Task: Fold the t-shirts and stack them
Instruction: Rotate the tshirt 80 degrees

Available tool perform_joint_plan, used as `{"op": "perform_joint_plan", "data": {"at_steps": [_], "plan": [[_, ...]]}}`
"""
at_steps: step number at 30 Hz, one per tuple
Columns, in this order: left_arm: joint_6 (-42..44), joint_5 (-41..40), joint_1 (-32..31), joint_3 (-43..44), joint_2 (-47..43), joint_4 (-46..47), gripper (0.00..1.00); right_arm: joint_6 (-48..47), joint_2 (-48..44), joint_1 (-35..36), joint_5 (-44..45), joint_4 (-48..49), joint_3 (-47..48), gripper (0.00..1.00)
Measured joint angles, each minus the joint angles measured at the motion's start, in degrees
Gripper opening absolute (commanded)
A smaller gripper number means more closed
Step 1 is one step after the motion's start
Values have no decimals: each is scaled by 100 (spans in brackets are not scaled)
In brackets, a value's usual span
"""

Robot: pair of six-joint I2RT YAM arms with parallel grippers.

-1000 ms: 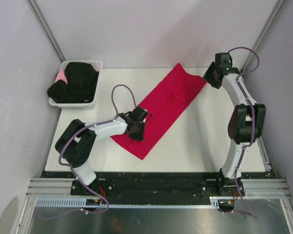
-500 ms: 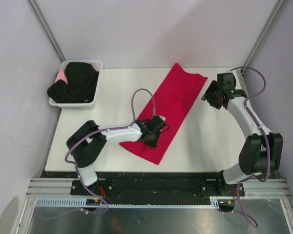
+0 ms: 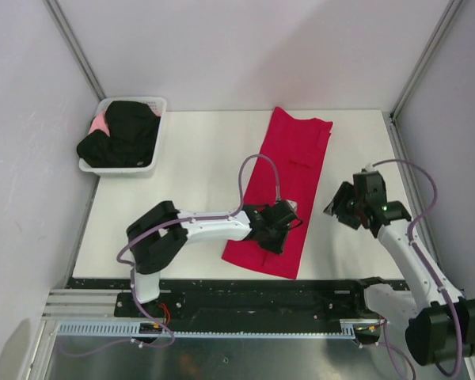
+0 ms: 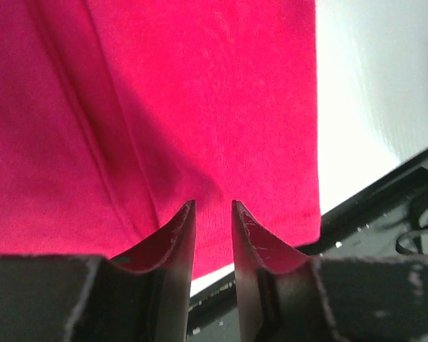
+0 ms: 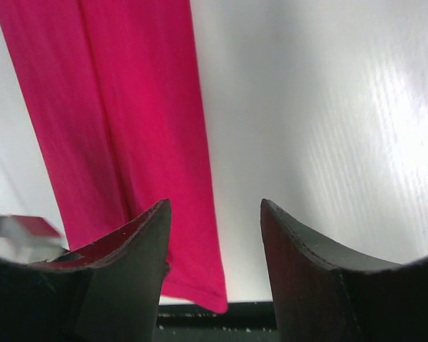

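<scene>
My right gripper needs to move back and down onto the red shirt's near hem corner (image 3: 294,274) (image 5: 217,302) by the black bar.
The crimson red t-shirt (image 3: 295,162) lies flat as a long narrow strip, running from the table's back edge to its front edge. My left gripper (image 3: 279,234) rests on the strip's near end. In the left wrist view the gripper (image 4: 214,205) has its tips down on the red cloth (image 4: 200,100), the jaws a narrow gap apart with nothing pinched between them. My right gripper (image 3: 342,207) hovers part open over bare table just right of the shirt. From the right wrist, the gripper (image 5: 214,208) has the shirt's (image 5: 114,114) right edge beside its left finger. Black t-shirts (image 3: 120,133) fill the basket.
The white plastic basket (image 3: 159,106) stands at the back left with something pink (image 3: 100,123) at its left side. The shirt's near hem (image 4: 299,222) lies close to the table's front edge and the black rail (image 3: 245,289). White walls close in the sides and back.
The shirt has swung from a diagonal to nearly straight, its near end carried right along with my left gripper. My right gripper left the far corner and came down towards the front right.
</scene>
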Motion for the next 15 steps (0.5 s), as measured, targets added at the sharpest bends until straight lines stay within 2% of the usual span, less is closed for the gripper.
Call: {"op": "perform_joint_plan", "data": {"at_steps": [5,10,15], "plan": [[-101,-31,7,-446,-922,-31,35,439,-525,901,-2,-221,-634,55],[-184,-238,98,-1237,-2247,35,36,1233,-691,2380,59,-297,-1241,49],[-184,-437,632,-2135,-2929,-4,36,2074,-706,3423,168,-275,-1674,42]]}}
